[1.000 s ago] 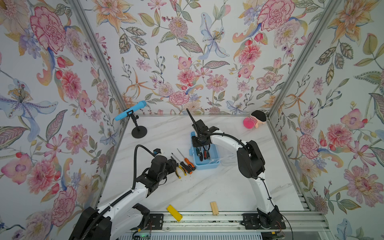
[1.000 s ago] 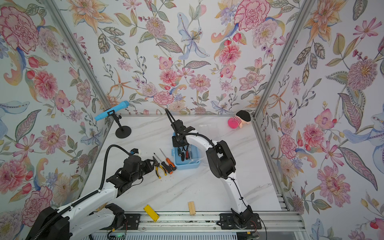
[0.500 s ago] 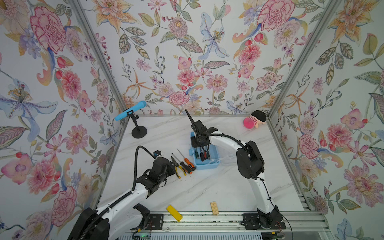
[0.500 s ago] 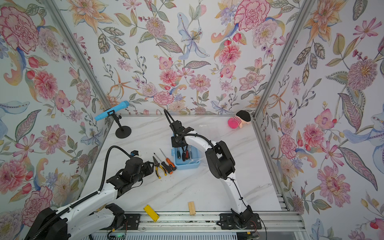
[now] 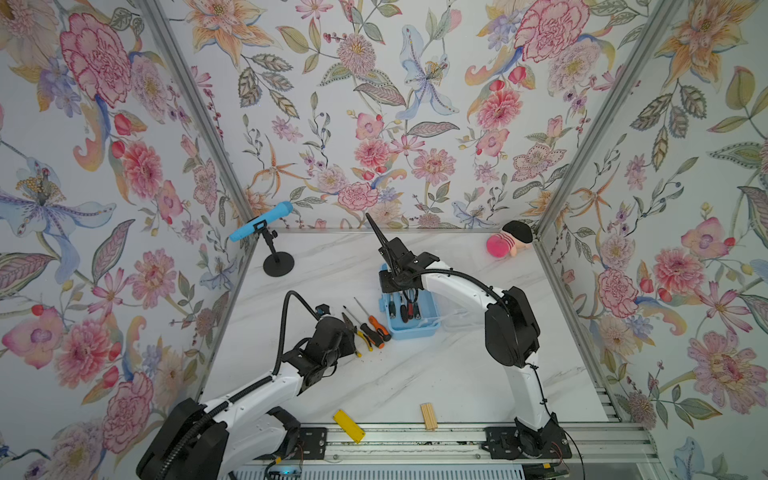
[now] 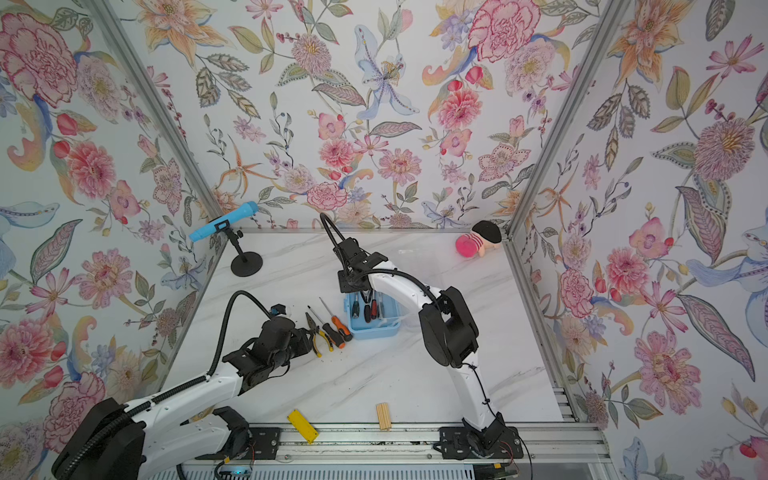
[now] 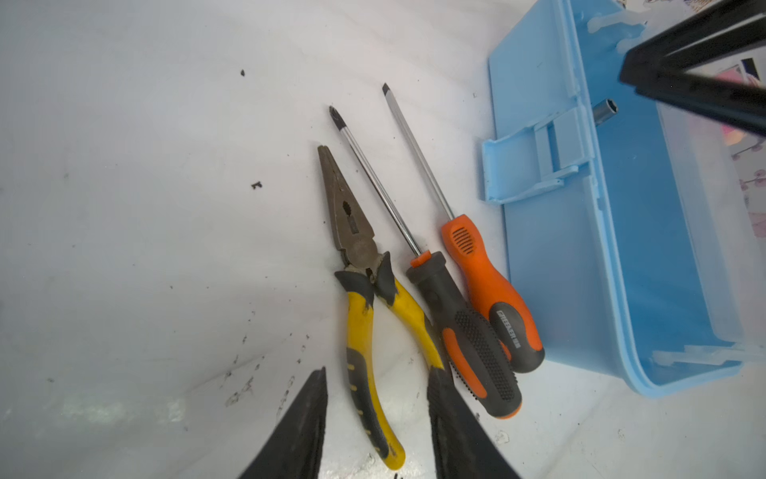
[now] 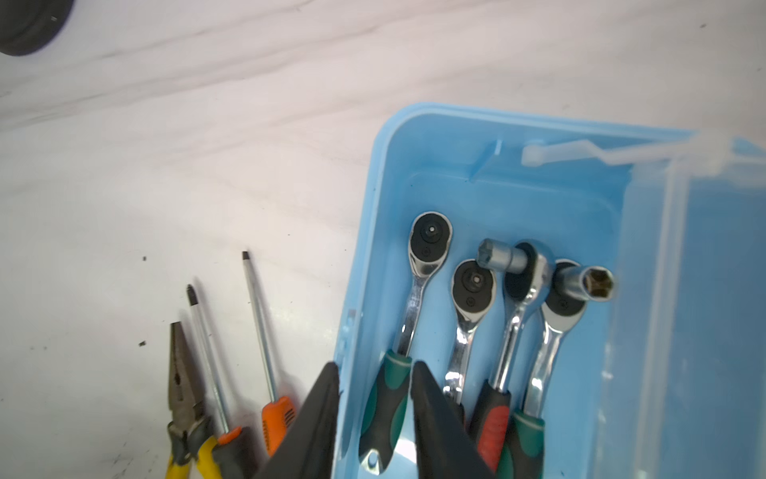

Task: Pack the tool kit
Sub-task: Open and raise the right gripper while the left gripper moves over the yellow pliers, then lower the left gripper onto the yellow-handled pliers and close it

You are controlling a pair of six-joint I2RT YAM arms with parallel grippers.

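My left gripper comes down open onto the pliers' handle farther from the screwdrivers next and closes on it, since that handle lies below, between its fingers.
The light-blue tool kit box [image 5: 417,330] [image 6: 376,332] [image 7: 621,265] stands open mid-table, its clear lid [image 8: 704,290] folded back. Several ratchets [image 8: 429,249] lie side by side inside. My right gripper [image 8: 374,365] [image 5: 405,293] hovers open over the box, its fingertips either side of the green-handled ratchet, apart from it. Yellow-handled pliers [image 7: 360,331] [image 5: 356,333] and two orange-black screwdrivers [image 7: 476,331] [image 5: 374,328] lie on the table left of the box. My left gripper [image 7: 377,371] [image 5: 345,330] is open low over the pliers' handles, one handle between its fingers.
A blue microphone on a black stand [image 5: 259,226] is at the back left and a pink plush toy [image 5: 509,243] in the back right corner. At the front edge lie a flat yellow block [image 5: 348,426] and a ridged wooden block [image 5: 428,417].
My right gripper has opened from shut, leaving the green-handled ratchet lying in the box. My left gripper has edged forward over the pliers and opened slightly.
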